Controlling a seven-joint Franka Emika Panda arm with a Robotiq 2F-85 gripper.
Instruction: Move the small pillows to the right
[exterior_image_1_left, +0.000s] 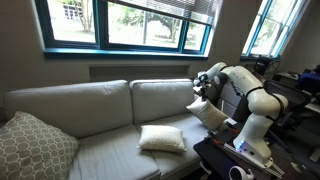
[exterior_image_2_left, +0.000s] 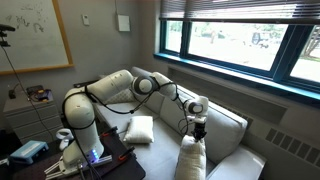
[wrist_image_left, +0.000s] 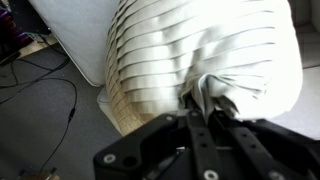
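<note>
The pillow hangs short of the backrest at the sofa's end (exterior_image_2_left: 224, 132). Next, my gripper turns, eases outward and down to it and releases the pillow's corner.
Two small off-white pillows show. One small pillow (exterior_image_1_left: 162, 138) (exterior_image_2_left: 140, 128) lies flat on the sofa seat near the robot's base. The other small pillow (exterior_image_1_left: 211, 114) (exterior_image_2_left: 190, 158) (wrist_image_left: 210, 50) stands on the seat at the sofa's end, pinched at its top corner. My gripper (exterior_image_1_left: 201, 97) (exterior_image_2_left: 197, 122) (wrist_image_left: 205, 108) is shut on a fold of that pillow's fabric, and the pillow stands below it. In the wrist view the ribbed white fabric fills most of the picture, bunched between the black fingers (wrist_image_left: 190, 130).
The light grey sofa (exterior_image_1_left: 95, 105) (exterior_image_2_left: 235, 130) stands under a wide window. A larger grey patterned pillow (exterior_image_1_left: 30, 148) leans at its far end. The robot's base stands on a dark table (exterior_image_1_left: 235, 160) (exterior_image_2_left: 90, 160). Cables (wrist_image_left: 40, 95) lie on the floor beside the sofa.
</note>
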